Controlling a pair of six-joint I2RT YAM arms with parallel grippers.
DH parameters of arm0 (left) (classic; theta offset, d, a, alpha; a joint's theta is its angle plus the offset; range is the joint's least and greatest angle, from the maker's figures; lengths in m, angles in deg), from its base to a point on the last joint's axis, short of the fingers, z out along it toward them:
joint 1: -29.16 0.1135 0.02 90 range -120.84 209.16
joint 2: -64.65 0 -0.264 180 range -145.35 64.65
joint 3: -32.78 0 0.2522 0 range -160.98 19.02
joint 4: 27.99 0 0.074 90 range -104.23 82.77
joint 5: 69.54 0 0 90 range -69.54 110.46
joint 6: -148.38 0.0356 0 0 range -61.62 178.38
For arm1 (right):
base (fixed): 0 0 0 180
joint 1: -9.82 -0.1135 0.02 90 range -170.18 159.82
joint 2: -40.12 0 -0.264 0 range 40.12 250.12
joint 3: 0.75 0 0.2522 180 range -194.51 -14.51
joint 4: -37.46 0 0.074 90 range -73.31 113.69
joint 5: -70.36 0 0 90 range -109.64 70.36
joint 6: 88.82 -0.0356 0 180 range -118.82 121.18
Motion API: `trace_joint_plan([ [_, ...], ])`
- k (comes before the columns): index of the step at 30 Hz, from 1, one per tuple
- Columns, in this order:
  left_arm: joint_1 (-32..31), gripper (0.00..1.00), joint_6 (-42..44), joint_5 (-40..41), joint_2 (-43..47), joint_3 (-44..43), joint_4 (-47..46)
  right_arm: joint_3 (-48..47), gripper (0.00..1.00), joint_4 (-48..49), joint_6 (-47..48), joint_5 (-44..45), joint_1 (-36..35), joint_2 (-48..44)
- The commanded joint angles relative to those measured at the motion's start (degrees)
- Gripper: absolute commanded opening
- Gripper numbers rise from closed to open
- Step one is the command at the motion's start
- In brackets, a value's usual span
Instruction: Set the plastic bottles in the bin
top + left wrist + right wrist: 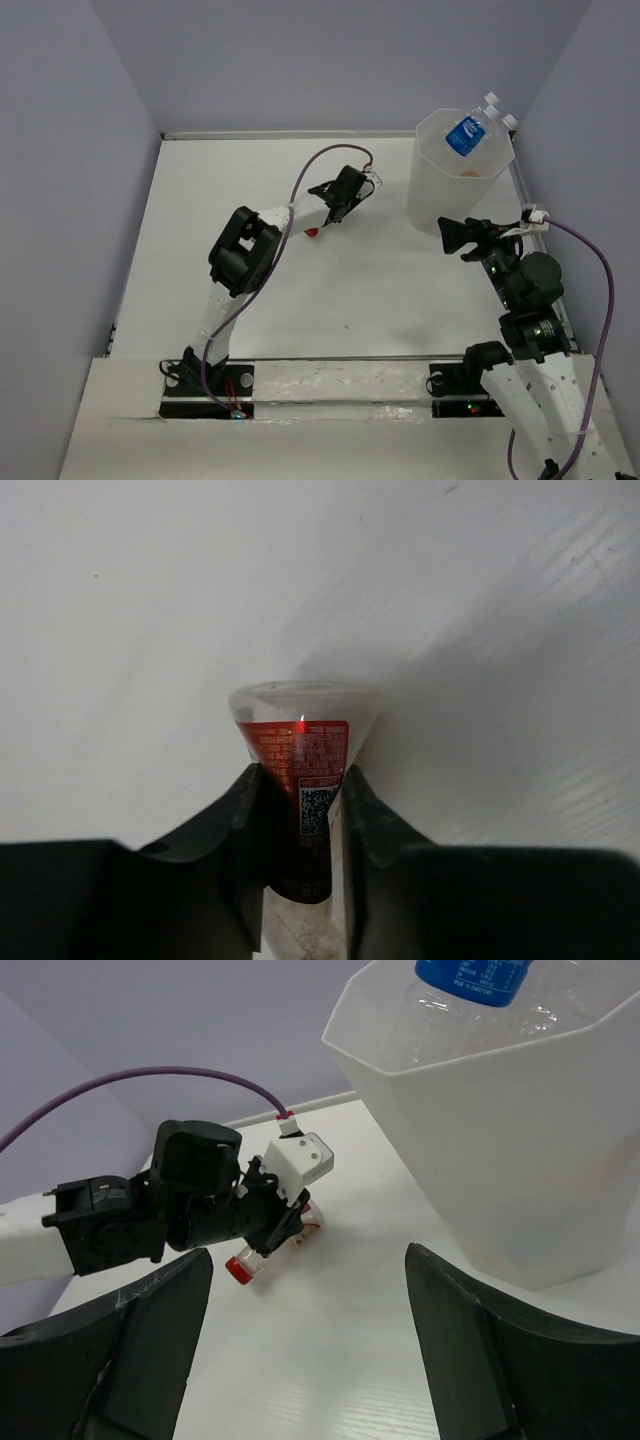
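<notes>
My left gripper raises the bottle over the bin's rim next and releases it, since the bin's opening (438,137) lies above the gripper and to its right in the top view.
My left gripper (345,200) is shut on a clear plastic bottle (298,765) with a red label. Its red cap (313,232) points toward the arm, and it is held tilted, low over the white table. In the right wrist view the same bottle (240,1266) hangs under the left gripper (285,1222). The bin (430,185) stands at the far right with a blue-labelled bottle (464,135) and two other white-capped bottles in it. My right gripper (449,234) is open and empty beside the bin's near wall (500,1160).
Grey walls close the table at the back and both sides. The left arm's purple cable (325,160) arcs over the table's middle. The right arm's cable (590,250) loops by the right wall.
</notes>
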Motion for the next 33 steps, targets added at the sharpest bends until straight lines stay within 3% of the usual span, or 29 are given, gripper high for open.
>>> trace_joint_plan([
  [1, 0.67, 0.19, 0.37, 0.86, 0.31, 0.43, -0.44, -0.15, 0.83, 1.23, 1.09, -1.79, 0.01, 0.23],
  [6, 0.76, 0.00, -1.73, -1.24, 6.18, 0.87, -2.46, 0.28, 0.82, 1.14, 1.09, -0.48, 0.01, -1.08],
  [11, 1.20, 0.00, -8.32, -7.39, 16.37, 3.50, -6.85, 1.08, 0.81, -0.17, 1.00, 3.65, 0.01, -4.25],
  [15, 1.20, 0.00, -15.35, -15.02, 28.49, 7.11, -15.72, 1.69, 0.81, -3.07, -0.05, 9.19, 0.01, -6.97],
  [20, 1.20, 0.00, -27.11, -24.34, 36.51, 7.91, -30.02, 3.54, 0.78, -4.75, -1.02, 13.33, 0.01, -11.10],
  [27, 0.67, 0.00, -37.07, -24.99, 31.52, -1.13, -43.31, 5.03, 0.76, -4.66, -2.60, 10.35, 0.01, -10.93],
  [33, -0.91, 0.00, -42.07, -20.94, 19.15, -11.32, -51.84, 6.26, 0.74, -4.57, -2.60, 6.22, 0.01, -10.93],
])
